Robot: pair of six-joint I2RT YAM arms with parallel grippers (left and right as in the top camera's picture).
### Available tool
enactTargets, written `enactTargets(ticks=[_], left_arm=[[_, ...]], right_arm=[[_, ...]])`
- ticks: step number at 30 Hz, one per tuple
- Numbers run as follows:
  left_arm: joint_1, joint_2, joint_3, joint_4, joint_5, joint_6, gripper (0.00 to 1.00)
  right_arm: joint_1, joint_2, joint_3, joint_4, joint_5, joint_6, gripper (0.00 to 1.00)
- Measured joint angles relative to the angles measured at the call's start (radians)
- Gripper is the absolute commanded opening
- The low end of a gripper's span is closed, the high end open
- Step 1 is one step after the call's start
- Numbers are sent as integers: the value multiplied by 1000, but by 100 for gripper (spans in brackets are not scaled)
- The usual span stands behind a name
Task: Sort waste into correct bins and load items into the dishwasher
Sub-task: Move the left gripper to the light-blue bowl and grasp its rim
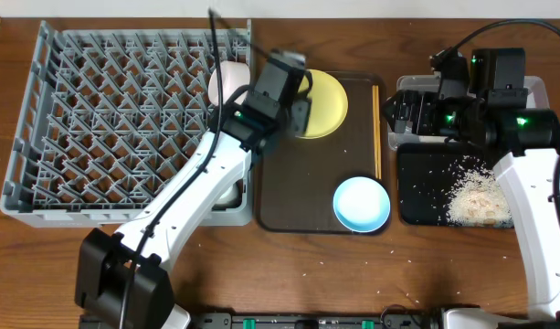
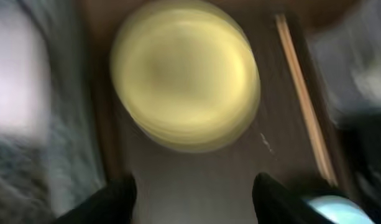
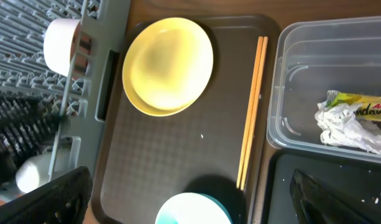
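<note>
The left gripper next draws back and lowers onto the bowl's rack-facing rim, since the light blue bowl (image 1: 361, 204) sits below the gripper and nearer my base.
The yellow plate (image 1: 327, 102) lies at the back of the brown tray (image 1: 293, 196), the chopsticks (image 1: 378, 128) along its right edge, and the light blue bowl (image 1: 361, 204) at its front right. My left gripper (image 1: 298, 108) is open and empty over the plate's left edge. In the blurred left wrist view the plate (image 2: 184, 81) lies ahead of the open fingers (image 2: 193, 199). My right gripper (image 1: 406, 111) is open and empty above the clear container (image 3: 302, 43), which holds the wrapper (image 3: 355, 121). Rice crumbs (image 1: 471, 196) lie in the black tray (image 1: 412, 178). The white bowl (image 1: 227, 80) sits in the dish rack (image 1: 115, 119).
A pale cup (image 3: 35, 171) sits in the rack's side compartment near the tray. A few crumbs (image 1: 321, 265) lie on the wooden table in front of the tray. The left arm stretches across the rack's front right corner.
</note>
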Motion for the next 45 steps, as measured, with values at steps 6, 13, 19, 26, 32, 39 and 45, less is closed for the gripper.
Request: enactTargets(ticks=[6, 13, 19, 26, 32, 39, 45], left_arm=[[-75, 104, -3, -102, 207, -236, 61], [-198, 205, -3, -94, 304, -373, 61], [-209, 277, -3, -98, 350, -418, 61], [-197, 313, -3, -98, 355, -436, 61], [-194, 344, -3, -97, 383, -443, 61], [-169, 381, -3, -89, 417, -464, 35], [-146, 391, -3, -80, 454, -475, 8]], right_arm=[[0, 0, 0, 0, 0, 0, 99], [0, 0, 0, 0, 0, 0, 99], [0, 0, 0, 0, 0, 0, 99], [0, 0, 0, 0, 0, 0, 99], [0, 0, 0, 0, 0, 0, 99], [0, 0, 0, 0, 0, 0, 99], [0, 0, 0, 0, 0, 0, 99]])
